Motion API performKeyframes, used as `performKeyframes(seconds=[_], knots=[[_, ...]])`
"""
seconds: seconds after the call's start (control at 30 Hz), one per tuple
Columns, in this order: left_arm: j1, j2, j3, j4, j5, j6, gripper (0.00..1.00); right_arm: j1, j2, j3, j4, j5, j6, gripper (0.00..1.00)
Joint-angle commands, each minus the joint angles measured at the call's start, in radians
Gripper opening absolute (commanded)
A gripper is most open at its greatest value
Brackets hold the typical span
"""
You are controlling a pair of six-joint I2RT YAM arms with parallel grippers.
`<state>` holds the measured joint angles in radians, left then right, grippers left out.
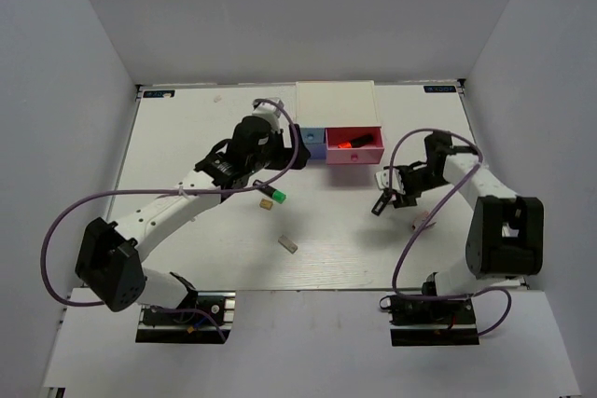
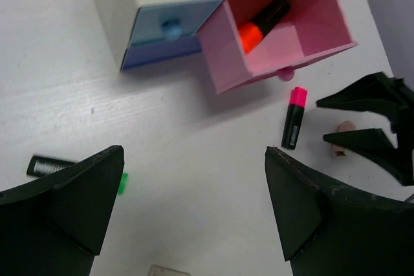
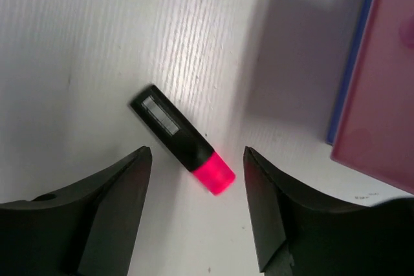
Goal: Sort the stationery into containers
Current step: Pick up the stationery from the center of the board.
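The robot's right gripper goes down next and turns onto the end with the cap of the pink-capped marker, because the marker lies on the table at a slant to the gripper's open fingers.
The white drawer unit stands at the back. Its pink drawer is pulled out and holds an orange-red-capped marker. The blue drawer beside it is shut. My right gripper is open and low over a pink-capped marker that lies on the table just past its fingertips. My left gripper is open and empty above the table in front of the drawers. A green-capped marker lies left of centre, partly hidden behind my left finger in the left wrist view.
A tan eraser lies in the middle of the table. A pinkish eraser lies beside the right gripper's fingers. A tiny tan piece sits next to the green-capped marker. The pink drawer front is close on the right gripper's left.
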<state>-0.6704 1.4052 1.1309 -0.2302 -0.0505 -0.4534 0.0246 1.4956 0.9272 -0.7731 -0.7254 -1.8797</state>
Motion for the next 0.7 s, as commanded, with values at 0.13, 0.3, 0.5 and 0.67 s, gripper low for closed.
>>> performKeyframes(seconds=[0.13,0.3,0.5,0.67], knots=[[0.022,-0.094,-0.131,-0.001,-0.089,-0.160,0.99,-0.006,0.156,0.203,-0.359,0.190,-0.457,0.78],[0.031,-0.133,-0.197,-0.011,-0.118,-0.192,0.99,-0.005,0.129,0.136,-0.238,0.227,-0.464,0.76],[0.051,-0.170,-0.259,-0.011,-0.118,-0.261,0.99,0.005,0.144,0.098,-0.106,0.213,-0.423,0.75],[0.071,-0.170,-0.279,-0.011,-0.097,-0.343,0.99,0.014,0.178,0.119,-0.081,0.205,-0.423,0.75]])
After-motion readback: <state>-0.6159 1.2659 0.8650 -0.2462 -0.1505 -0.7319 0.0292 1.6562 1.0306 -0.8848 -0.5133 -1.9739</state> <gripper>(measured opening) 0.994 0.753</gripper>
